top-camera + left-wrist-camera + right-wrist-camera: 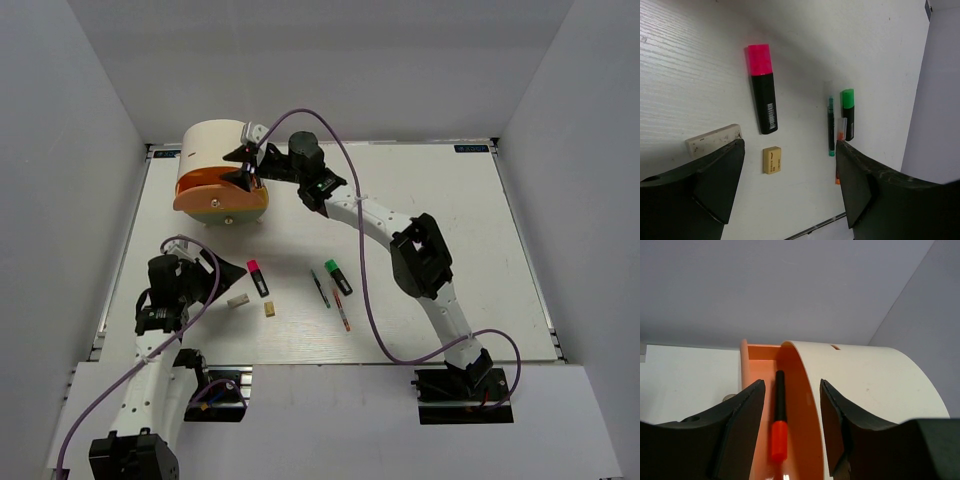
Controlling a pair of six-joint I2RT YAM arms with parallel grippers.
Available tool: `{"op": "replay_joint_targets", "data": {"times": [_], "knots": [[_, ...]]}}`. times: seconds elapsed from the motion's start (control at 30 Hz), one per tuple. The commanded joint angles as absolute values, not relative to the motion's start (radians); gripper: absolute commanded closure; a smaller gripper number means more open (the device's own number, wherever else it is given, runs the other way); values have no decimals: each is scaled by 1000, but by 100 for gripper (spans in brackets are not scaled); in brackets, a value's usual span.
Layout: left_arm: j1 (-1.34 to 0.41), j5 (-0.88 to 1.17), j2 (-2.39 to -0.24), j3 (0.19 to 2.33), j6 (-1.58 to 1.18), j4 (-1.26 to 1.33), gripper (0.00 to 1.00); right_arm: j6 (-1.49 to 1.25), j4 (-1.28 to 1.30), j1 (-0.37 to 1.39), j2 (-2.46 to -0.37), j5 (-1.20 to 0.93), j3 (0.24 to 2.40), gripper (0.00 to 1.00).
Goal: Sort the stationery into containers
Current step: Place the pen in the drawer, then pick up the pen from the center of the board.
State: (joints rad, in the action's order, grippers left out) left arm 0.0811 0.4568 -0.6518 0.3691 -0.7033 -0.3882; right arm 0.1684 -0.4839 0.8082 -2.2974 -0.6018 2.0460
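The pink highlighter's black body has bare table on either side, so I will move my left gripper to the right in the top view and down, and close it across the black body.
The cream drum (213, 140) (880, 385) stands at the far left with an orange tray (205, 192) (762, 352) swung out over a yellow tray (240, 211). My right gripper (246, 165) (792, 385) hovers open above the orange tray. An orange-ended highlighter (779, 420) lies in that tray, free of both fingers. My left gripper (228, 270) (789, 145) is open and empty over the table. Before it lie a pink highlighter (259, 277) (762, 95), a grey block (238, 299) (712, 140) and a tan block (270, 310) (772, 160).
Farther right lie a green highlighter (338, 276) (848, 112), a green pen (320, 288) (831, 125) and an orange pen (341, 310) (840, 132), close together. White walls enclose the table on the left, back and right.
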Motion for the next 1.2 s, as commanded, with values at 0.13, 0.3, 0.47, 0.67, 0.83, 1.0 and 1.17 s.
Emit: {"op": "replay_joint_targets", "data": {"times": [0.13,0.3,0.47,0.67,0.83,1.0,1.17], "knots": [[75,436,-684,374,-716,-405,17,219,-546,799,-2085,-539,1952,46],[34,391,-753,383,-716,-414,17,247,-552,778,-1922,-321,1760,48],[-28,315,-902,434,-726,-436,18,290,-360,723,-1741,-154,1585,55],[-142,192,-1037,554,-736,-436,19,321,-105,609,-1548,-98,1343,88],[-256,83,-1080,584,-807,-436,32,325,-58,517,-1352,-97,1044,86],[-375,-82,-1137,610,-870,-445,43,292,-58,465,-1224,-91,864,84],[-461,-261,-1196,682,-904,-446,49,279,-35,422,-1175,-113,801,84]]}}
